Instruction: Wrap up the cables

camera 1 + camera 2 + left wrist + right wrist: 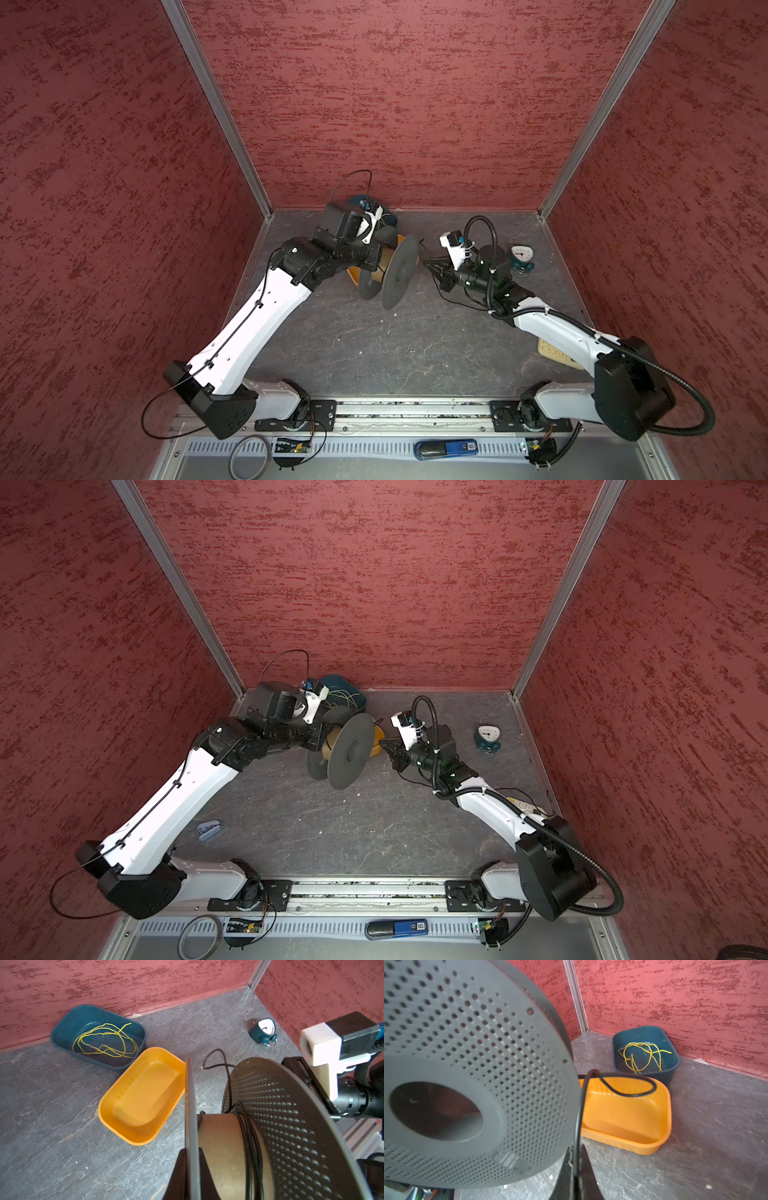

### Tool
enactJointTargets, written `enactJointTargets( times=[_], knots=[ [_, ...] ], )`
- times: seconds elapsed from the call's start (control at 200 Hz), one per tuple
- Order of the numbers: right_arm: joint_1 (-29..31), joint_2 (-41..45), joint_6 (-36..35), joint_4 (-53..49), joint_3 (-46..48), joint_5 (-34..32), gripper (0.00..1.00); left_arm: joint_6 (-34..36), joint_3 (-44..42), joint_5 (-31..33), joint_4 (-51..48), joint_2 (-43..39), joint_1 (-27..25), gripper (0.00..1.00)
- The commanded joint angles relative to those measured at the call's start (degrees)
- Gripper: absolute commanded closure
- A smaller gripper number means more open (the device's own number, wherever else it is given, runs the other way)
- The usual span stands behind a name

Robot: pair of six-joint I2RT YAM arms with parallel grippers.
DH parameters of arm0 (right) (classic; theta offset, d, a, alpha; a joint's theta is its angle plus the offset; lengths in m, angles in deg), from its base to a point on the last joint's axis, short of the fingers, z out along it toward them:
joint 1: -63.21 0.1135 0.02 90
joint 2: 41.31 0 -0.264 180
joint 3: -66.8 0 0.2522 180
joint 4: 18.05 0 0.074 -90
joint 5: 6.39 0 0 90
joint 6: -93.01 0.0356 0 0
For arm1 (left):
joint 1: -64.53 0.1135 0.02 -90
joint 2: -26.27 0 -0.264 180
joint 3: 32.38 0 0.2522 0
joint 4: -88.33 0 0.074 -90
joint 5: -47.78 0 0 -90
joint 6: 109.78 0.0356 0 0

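Observation:
The right gripper pulls away from the spool next and releases the cable beside the clock, since that spot lies on the gripper's side opposite the spool.
A grey perforated spool with a cardboard core is held tilted above the table. My left gripper is shut on the thin edge of one spool flange. A few turns of the thin black cable lie round the core, against the perforated flange. My right gripper is shut on the cable just beside the spool. From there the cable loops over the yellow tray. More cable trails on the table under the right arm.
The yellow tray lies behind the spool. A blue tub with thin yellow-green wire stands at the back wall. A small clock is at the back right. A beige power strip lies under the right arm, and a small blue object lies front left.

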Motion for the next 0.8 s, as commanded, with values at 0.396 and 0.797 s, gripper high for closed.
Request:
enactJointTargets(
  times=[0.396,0.797],
  knots=[
    [-18.39,7.43,18.04,-6.37,4.48,-16.97,1.0,-11.26,-5.85,-11.39,3.18,-13.98,22.8,1.0],
    [-36.22,8.46,25.87,-9.79,11.29,-18.5,1.0,-21.69,-12.51,-31.6,11.18,-18.34,44.46,1.0]
  ],
)
